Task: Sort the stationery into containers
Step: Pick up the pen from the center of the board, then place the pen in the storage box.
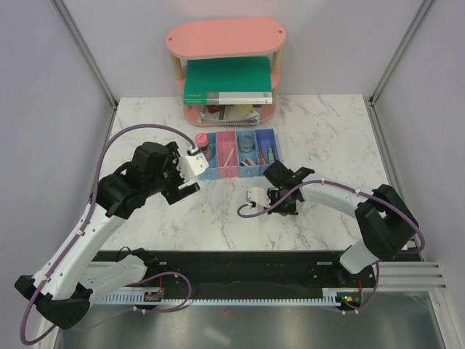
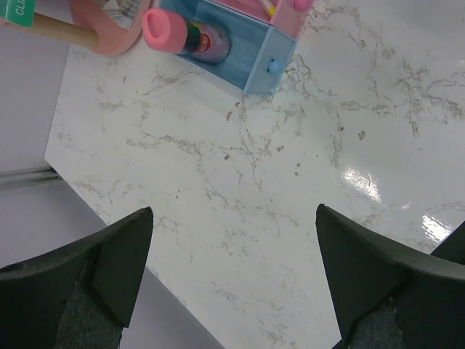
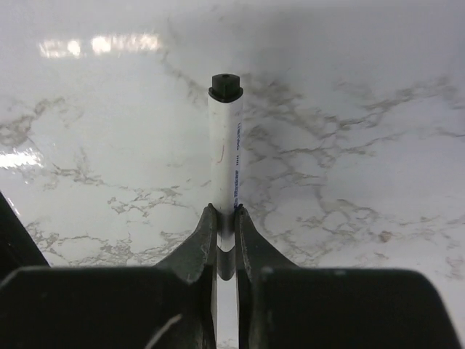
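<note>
I will next carry the white pen up with my right gripper, then away from my base, turning over the pink bin (image 1: 227,152).
A white pen (image 3: 224,145) with a black end and blue print sticks out forward between the fingers of my right gripper (image 3: 225,211), which is shut on it low over the marble table (image 3: 349,131). Seen from above, that gripper (image 1: 282,206) is in front of the containers (image 1: 240,154), a row of four narrow bins holding several small stationery pieces. My left gripper (image 2: 234,211) is wide open and holds nothing. It hangs over bare marble near the table's left edge, just left of the row's blue end bin (image 2: 247,58). A pink-capped bottle (image 2: 174,33) stands in that bin.
A pink oval two-tier shelf (image 1: 225,40) stands at the back behind the bins, holding a large green book (image 1: 227,80) and notebooks below. Grey walls close in the left, right and back sides. The right arm's purple cable (image 1: 320,190) loops over the table.
</note>
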